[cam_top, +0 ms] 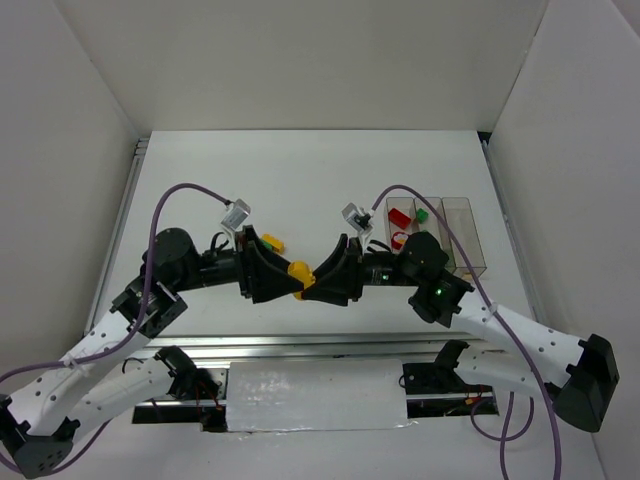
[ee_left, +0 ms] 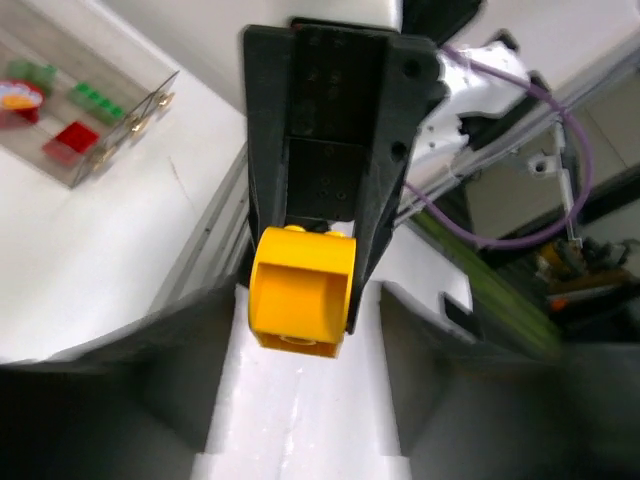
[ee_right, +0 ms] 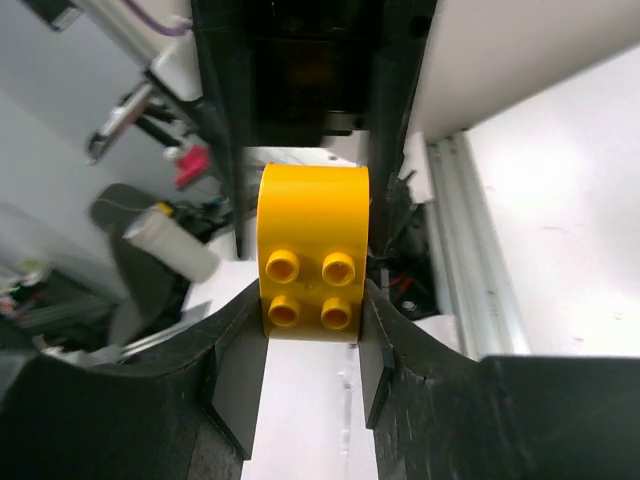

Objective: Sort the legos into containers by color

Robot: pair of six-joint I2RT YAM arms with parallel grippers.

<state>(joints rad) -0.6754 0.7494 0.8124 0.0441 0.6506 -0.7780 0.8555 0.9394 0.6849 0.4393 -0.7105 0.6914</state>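
Note:
My right gripper swings outward and to its right in the top view next, over the empty container (cam_top: 461, 220), and releases the brick apart from other colors.
A yellow brick (cam_top: 299, 272) hangs in the air between my two grippers at the table's front middle. My right gripper (cam_top: 310, 276) is shut on it; in the right wrist view its fingertips (ee_right: 372, 310) press the sides of the studded brick (ee_right: 312, 255). My left gripper (cam_top: 287, 279) is open, its jaws spread round the brick's hollow end (ee_left: 300, 295) with gaps on both sides. The clear containers (cam_top: 462, 238) stand at the right, holding red bricks (cam_top: 400, 216), a green brick (cam_top: 422, 213) and a red piece with a white face (cam_top: 400, 240).
A second yellow brick (cam_top: 271, 241) lies on the table behind my left gripper. The containers also show in the left wrist view (ee_left: 130, 125). White walls close in the table on three sides, and a metal rail (cam_top: 320, 345) runs along the near edge.

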